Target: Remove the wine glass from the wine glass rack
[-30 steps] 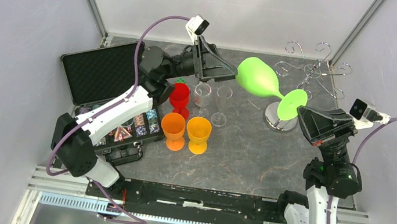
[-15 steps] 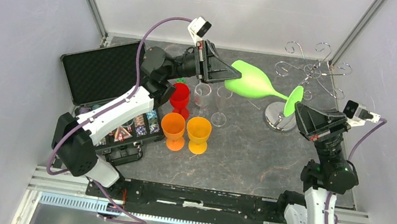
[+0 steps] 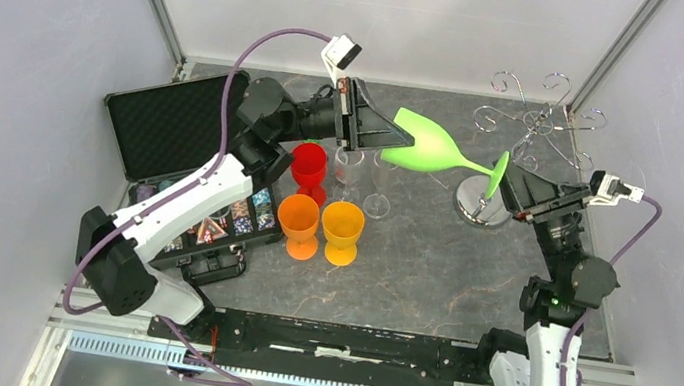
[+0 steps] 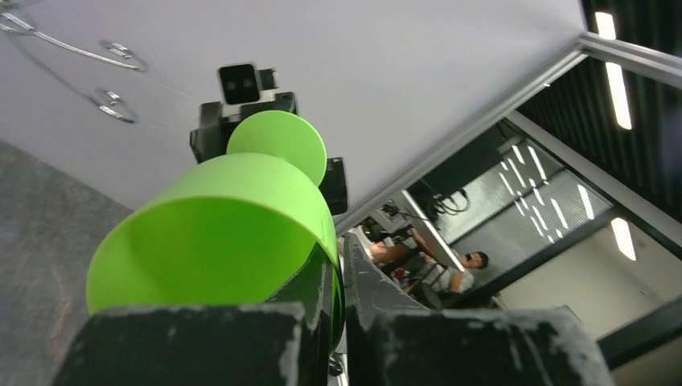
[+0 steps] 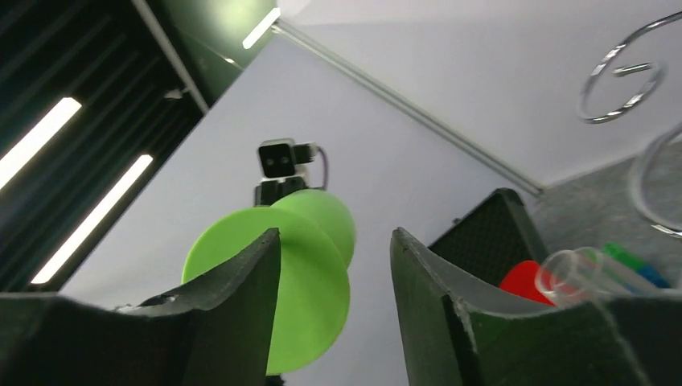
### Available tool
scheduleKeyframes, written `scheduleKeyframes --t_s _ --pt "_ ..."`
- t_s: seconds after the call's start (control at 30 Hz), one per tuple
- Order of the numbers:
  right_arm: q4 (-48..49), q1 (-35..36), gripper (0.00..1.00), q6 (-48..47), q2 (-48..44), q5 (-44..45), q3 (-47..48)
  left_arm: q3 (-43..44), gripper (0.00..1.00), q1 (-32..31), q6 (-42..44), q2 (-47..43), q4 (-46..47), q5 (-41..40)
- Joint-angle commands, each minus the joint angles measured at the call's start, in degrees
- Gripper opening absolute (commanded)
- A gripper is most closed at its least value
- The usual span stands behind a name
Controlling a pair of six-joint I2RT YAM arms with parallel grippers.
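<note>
The left gripper will next go down and back onto bare tabletop beside the yellow-orange glass, to the right of it, turn the sideways glass foot-down, and then let go of it.
A bright green wine glass hangs on its side in the air, left of the wine glass rack, a silver wire stand with curled arms and a round shiny base. My left gripper is shut on the bowl's rim, and in the left wrist view the green wall is pinched between its fingers. My right gripper stands open around the glass's round foot. The foot lies close to one finger, with a gap to the other.
Below the green glass stand a red glass, an orange one, a yellow-orange one and two clear glasses. An open black case lies at the left. The rack's wire curls hang close to my right gripper.
My left gripper has shut on the bowl's rim, and my right gripper has opened off the foot. The glass has swung from tilted to nearly level and shifted slightly left.
</note>
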Motion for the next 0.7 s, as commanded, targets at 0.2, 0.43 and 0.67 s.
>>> scheduleKeyframes --t_s 0.2,0.43,0.67 --pt "-45.55 0.14 0.66 -41.13 -4.26 15.4 17.53 8.11 0.02 -7.23 41.93 -8.13 -53.05 -22.02" --pt "-56.41 0.16 0.66 -52.72 -5.64 24.57 25.42 10.17 0.02 -14.15 51.48 -5.14 -69.66 -38.48" --pt "-59.99 0.14 0.65 -56.51 -6.91 30.03 27.16 13.62 0.02 -21.67 55.15 2.35 -77.82 -50.91"
